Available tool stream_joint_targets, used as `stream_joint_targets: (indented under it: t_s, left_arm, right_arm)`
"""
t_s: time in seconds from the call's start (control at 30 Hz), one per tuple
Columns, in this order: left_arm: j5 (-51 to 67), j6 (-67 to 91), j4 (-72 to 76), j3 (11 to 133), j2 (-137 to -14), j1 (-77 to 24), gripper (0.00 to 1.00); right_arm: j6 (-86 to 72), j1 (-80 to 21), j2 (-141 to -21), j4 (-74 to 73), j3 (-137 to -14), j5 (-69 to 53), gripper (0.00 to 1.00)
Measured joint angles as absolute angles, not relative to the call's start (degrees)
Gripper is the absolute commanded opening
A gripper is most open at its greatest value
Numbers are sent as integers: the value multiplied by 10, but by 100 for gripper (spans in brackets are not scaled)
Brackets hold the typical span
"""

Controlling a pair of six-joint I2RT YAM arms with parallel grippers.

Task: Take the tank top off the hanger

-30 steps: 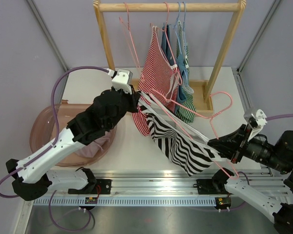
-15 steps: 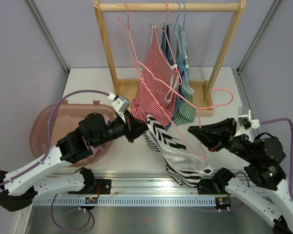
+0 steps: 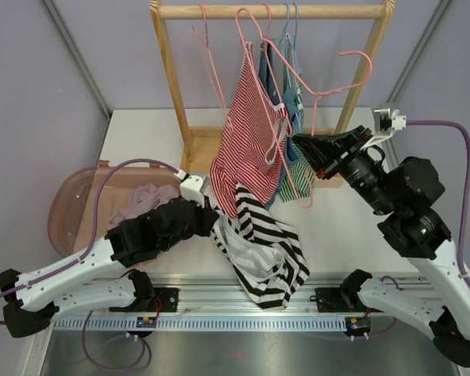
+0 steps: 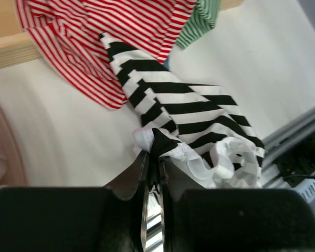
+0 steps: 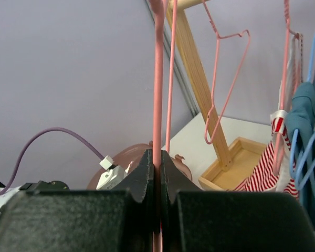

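My right gripper holds the pink hanger, which is bare. It needs to move outward and to the left in the top view to the rack's wooden bar [image 3: 233, 12] and release the hanger.
The black-and-white striped tank top [image 3: 265, 244] lies crumpled on the table's front edge, also in the left wrist view [image 4: 185, 105]. My left gripper [image 3: 212, 221] is shut on its white-edged hem [image 4: 156, 151]. My right gripper [image 3: 307, 150] is shut on the wire of a bare pink hanger [image 3: 356, 53] and holds it high beside the rack, apart from the tank top. The right wrist view shows the pink wire [image 5: 158, 79] pinched between the closed jaws [image 5: 158, 157].
A wooden rack [image 3: 266, 12] holds a red striped top [image 3: 247, 133], blue and green striped tops [image 3: 296, 168] and an empty pink hanger [image 3: 213, 70]. A pink tub [image 3: 66, 205] with clothes stands at the left. A metal rail [image 3: 243, 301] runs along the front.
My right gripper lifted the pink hanger up and back toward the rack. The tank top came off it. My left gripper pulled the tank top down toward the front.
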State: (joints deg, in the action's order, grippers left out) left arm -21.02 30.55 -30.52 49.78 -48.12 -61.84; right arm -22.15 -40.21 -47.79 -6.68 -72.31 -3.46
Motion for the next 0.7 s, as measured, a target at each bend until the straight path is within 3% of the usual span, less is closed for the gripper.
stream_joint_targets:
  t_s: [0.03,0.1,0.2,0.3,0.37,0.7]
  left_arm:
    - [-222,308,-314,498,-481,-618,29]
    - [-241,313,-326,498,-482,-618,38]
    - [-258,318,-343,498,-482,-618,66]
    - [-267,320,-359,503,-482,-618,78]
    - [-271,319,-371,511,-481,-618,99]
    - [-280,316,-452,563,-426,-618,99]
  right_arm:
    - [-220,-402,-489,-88,-744,-27,0]
    - [-217,-402,-512,-135,-783,-8,0]
    - [-213,-402,-546,-206,-825,28,0]
    - [-209,-402,-585,-265,-858,55,0]
    - [-204,-402,-622,-301,-889,69,0]
    - [-146,-433,-828,-435,-1140,144,0]
